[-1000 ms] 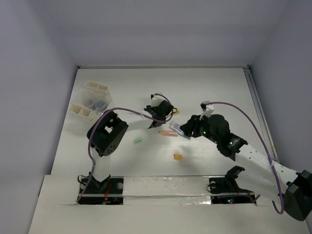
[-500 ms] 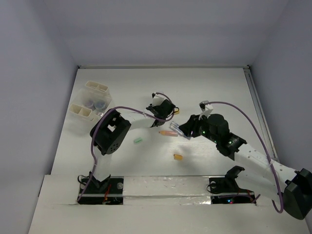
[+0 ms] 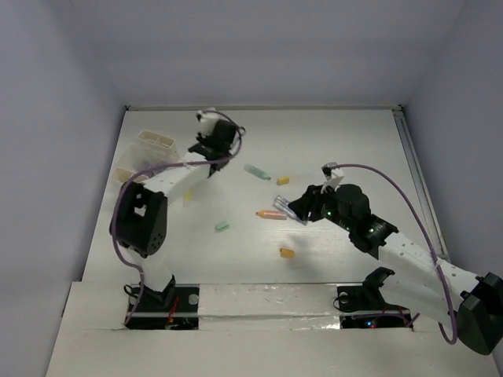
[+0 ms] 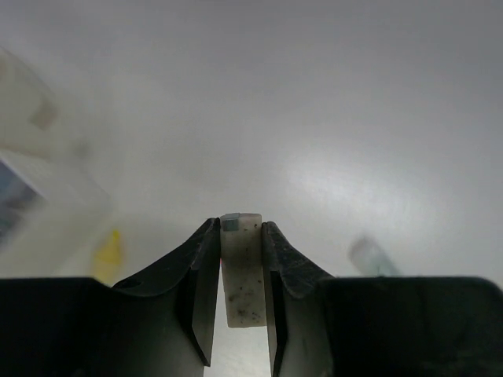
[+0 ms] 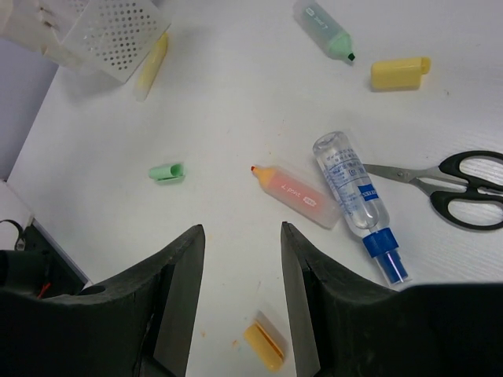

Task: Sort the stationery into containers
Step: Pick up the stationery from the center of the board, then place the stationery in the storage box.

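The robot should next swing its left gripper to the left in the top view, over the open rear container, to release the eraser, because bare table is beneath the eraser now.
My left gripper [image 3: 214, 146] is raised at the back left near the containers [image 3: 157, 140], shut on a tan eraser [image 4: 242, 271] that stands upright between its fingers [image 4: 200, 259]. My right gripper [image 5: 242, 229] hangs open over the table's middle with nothing between its jaws. Below it lie an orange-pink marker [image 5: 295, 195], a blue-capped bottle [image 5: 354, 188], black-handled scissors [image 5: 464, 187], a green eraser [image 5: 167, 171] and an orange eraser [image 5: 265, 345]. Farther back are a green marker [image 3: 256, 171] and a yellow eraser [image 3: 282, 181].
A yellow marker [image 5: 152, 64] lies beside a perforated container corner [image 5: 114, 31]. A second container [image 3: 126, 174] is partly hidden behind the left arm. White walls close the table at the back and both sides.
The left arm has swung from the table's middle to the back left, carrying the tan eraser it closed on, uncovering the green marker and yellow eraser. The right arm has not moved.
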`<state>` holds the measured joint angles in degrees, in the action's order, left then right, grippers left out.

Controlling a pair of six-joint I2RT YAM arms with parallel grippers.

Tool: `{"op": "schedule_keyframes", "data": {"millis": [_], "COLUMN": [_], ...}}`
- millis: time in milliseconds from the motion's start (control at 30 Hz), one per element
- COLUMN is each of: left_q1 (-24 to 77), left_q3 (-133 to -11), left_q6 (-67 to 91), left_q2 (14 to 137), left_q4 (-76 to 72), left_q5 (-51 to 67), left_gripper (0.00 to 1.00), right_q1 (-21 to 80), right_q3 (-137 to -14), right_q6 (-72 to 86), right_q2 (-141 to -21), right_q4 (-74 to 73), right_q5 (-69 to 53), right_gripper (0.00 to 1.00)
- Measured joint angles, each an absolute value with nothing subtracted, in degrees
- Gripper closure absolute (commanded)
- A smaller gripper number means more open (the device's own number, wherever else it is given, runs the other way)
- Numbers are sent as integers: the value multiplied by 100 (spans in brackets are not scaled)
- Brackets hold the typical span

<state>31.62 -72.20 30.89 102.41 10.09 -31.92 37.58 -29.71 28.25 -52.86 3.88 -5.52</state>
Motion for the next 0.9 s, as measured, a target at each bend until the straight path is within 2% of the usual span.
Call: {"op": "schedule_keyframes", "data": {"millis": [133, 333, 533, 900], "left_q1": [2265, 1389, 1190, 1227], "left_q3": [-8093, -9137, -9006, -7697], "left_q6": [2735, 2091, 1409, 668], "left_q2": [9671, 9577, 9870, 10042], "left_q4": [1061, 1050, 827, -528], "left_q5": [-3557, -4230, -4836, -4998], "left_gripper": [100, 100, 100, 100], "right_q1": [3758, 3758, 3758, 3758], "right_q3": [-2917, -2902, -2902, -2895], "right_q6": [2827, 2827, 2827, 2827], "right_q2": [-5188, -4860, -4716, -4729], "right_q4": [403, 403, 427, 429], "right_q5": [-596, -644, -650, -648], "right_gripper": [51, 50, 51, 51]}}
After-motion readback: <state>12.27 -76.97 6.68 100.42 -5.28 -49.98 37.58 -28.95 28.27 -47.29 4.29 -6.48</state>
